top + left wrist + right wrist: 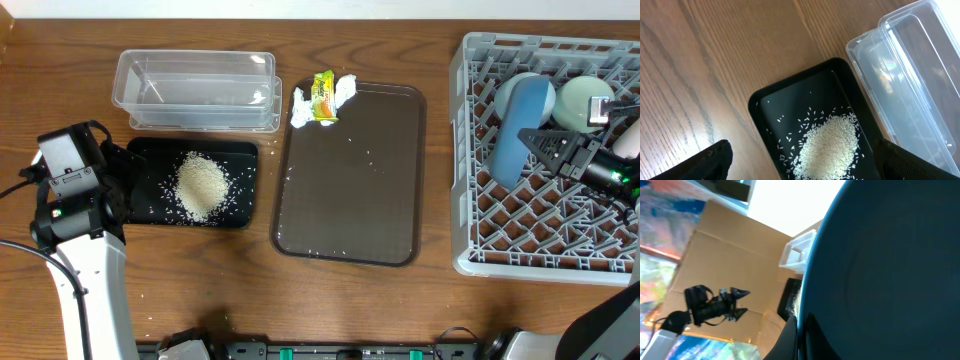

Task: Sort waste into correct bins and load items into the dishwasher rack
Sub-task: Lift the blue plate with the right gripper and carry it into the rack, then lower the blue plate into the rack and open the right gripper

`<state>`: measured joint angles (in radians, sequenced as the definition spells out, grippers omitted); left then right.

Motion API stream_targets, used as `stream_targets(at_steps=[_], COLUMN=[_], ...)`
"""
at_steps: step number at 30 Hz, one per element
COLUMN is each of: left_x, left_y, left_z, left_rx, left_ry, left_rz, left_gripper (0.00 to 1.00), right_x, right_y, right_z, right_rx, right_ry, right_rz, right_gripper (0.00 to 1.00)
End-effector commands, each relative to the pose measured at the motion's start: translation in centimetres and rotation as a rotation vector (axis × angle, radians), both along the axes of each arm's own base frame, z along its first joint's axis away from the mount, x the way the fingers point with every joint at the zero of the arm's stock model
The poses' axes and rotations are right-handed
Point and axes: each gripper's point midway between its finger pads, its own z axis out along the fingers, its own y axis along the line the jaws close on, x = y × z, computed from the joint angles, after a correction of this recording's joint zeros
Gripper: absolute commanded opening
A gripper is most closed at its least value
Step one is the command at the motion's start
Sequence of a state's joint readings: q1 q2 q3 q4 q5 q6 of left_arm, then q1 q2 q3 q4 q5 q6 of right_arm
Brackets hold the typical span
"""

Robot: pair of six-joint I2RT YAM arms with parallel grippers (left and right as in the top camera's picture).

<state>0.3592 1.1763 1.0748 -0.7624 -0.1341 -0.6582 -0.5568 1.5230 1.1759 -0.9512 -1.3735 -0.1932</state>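
Observation:
The rack's empty near grid (544,208) is below and back from my right gripper, so my right gripper will move the blue bowl (522,125) back and down, tip it with its opening down and let go.
The grey dishwasher rack (470,215) stands at the right. The large blue bowl (522,125) stands on edge in it, and my right gripper (548,140) is shut on its rim; the bowl (890,270) fills the right wrist view, with the fingers (801,335) pinching the rim. A pale mint bowl (583,100) lies behind it. The rice heap (202,187) lies in the black tray (240,150). My left gripper (120,185) is open and empty over the tray's left end (757,100), with the rice (832,145) between its fingers (800,167). The tissue (300,108) and the yellow-green wrapper (324,97) lie on the brown tray's far corner. The stick is out of view.
The clear tub (195,88) stands behind the black tray and also shows in the left wrist view (910,75). The brown serving tray (350,190) lies in the middle with a few stray rice grains. A white object (630,140) sits at the rack's right edge.

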Motion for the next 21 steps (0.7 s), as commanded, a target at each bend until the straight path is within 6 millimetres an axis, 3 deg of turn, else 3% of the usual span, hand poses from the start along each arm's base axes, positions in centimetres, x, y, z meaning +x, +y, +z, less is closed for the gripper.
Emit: stream_targets(at_steps=[1, 14, 21], left_x=[0.1, 0.1, 0.1], left_y=[0.3, 0.3, 0.3], left_z=[0.4, 0.4, 0.4], left_rx=[0.001, 0.001, 0.001], left_ry=[-0.007, -0.007, -0.008], left_rz=[0.016, 0.016, 0.016], left_gripper=[0.91, 0.92, 0.92], right_x=[-0.7, -4.3, -5.6], right_y=[-1.2, -5.9, -6.9], right_z=[-2.6, -2.8, -3.4], right_rx=[-0.162, -0.514, -0.575], right_ry=[0.150, 0.386, 0.455], right_rz=[-0.086, -0.456, -0.516], right_gripper=[0.01, 0.02, 0.06])
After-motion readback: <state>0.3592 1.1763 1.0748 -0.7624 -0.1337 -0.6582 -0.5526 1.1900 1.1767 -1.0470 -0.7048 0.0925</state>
